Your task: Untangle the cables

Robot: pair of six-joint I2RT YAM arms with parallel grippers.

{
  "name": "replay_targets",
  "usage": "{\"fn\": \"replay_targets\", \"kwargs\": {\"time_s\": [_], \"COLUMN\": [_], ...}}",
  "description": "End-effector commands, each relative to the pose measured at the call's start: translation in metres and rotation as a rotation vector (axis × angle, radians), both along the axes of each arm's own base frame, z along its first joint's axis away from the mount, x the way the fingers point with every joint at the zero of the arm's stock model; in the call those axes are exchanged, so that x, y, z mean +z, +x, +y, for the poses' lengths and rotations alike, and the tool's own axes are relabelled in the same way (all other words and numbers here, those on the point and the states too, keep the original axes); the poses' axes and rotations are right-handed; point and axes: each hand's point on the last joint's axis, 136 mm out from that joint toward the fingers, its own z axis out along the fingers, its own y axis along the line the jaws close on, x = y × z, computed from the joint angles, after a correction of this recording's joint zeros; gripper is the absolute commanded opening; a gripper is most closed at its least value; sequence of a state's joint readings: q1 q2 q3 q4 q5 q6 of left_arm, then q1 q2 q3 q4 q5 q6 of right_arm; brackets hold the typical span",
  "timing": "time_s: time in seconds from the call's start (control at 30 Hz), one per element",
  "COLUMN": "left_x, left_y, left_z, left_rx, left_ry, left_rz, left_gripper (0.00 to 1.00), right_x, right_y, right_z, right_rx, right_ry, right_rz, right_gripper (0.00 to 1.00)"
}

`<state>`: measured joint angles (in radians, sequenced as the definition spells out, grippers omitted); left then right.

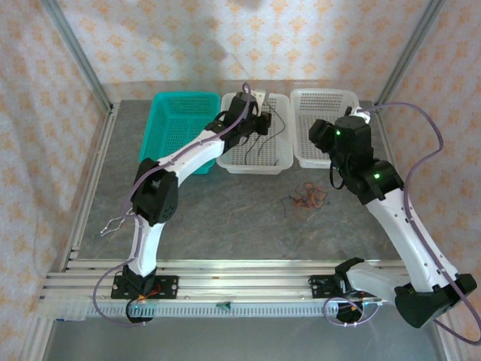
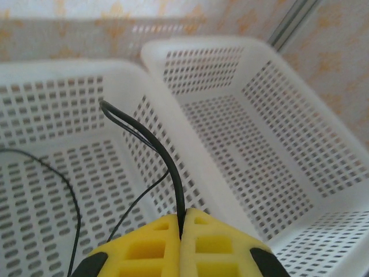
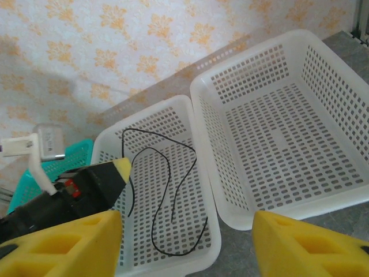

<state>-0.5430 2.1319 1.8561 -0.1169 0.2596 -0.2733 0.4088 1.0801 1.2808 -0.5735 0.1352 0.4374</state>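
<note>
The rest of the black cable already lies looped inside the middle white basket. The cable goes down toward the basket's bottom next, and my left gripper releases it there.
My left gripper [image 2: 181, 231] is shut on a black cable [image 2: 167, 161], which arches up out of its yellow pads over the middle white basket [image 2: 34, 86]. From above, that left gripper [image 1: 261, 120] hangs over the same basket [image 1: 279, 164], and thin black cable [image 1: 272, 134] trails into it. More black cable [image 3: 173, 190] lies looped on the basket floor. A small tangle of orange-red and black cables [image 1: 310, 197] rests on the table in front of the baskets. My right gripper [image 3: 187, 236] is open with nothing between its fingers, poised near the baskets' front edge [image 1: 322, 137].
To the right of the middle basket stands a second white basket [image 3: 277, 138] with nothing in it. A teal basket [image 1: 180, 113] sits to the left. Patterned curtain walls and metal posts close in the table.
</note>
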Motion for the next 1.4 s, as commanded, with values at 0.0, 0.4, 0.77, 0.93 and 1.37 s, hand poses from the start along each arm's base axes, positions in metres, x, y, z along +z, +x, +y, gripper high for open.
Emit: {"fn": "replay_targets", "kwargs": {"time_s": [0.0,0.4,0.77,0.93,1.37], "left_x": [0.002,-0.056,-0.093,-0.067,0.009], "left_y": [0.008,0.040,0.053,0.055,0.017], "left_z": [0.014,0.020,0.023,0.026,0.040], "left_rx": [0.092,0.159,0.167,0.169,0.201], "left_ry": [0.001,0.049,0.131,0.127,0.215], "left_rz": [0.036,0.180,0.243,0.192,0.094], "left_gripper": [0.00,0.00,0.11,0.48,0.99], "right_x": [0.001,-0.045,-0.102,-0.117,-0.136], "right_y": [0.002,-0.009,-0.023,-0.027,-0.049], "right_z": [-0.005,-0.010,-0.008,-0.012,-0.052], "right_rx": [-0.033,-0.064,-0.068,-0.095,-0.191], "right_ry": [0.011,0.052,0.103,0.102,-0.021], "right_rz": [-0.018,0.042,0.166,0.205,0.358], "right_gripper": [0.61,0.74,0.73,0.71,0.67]}}
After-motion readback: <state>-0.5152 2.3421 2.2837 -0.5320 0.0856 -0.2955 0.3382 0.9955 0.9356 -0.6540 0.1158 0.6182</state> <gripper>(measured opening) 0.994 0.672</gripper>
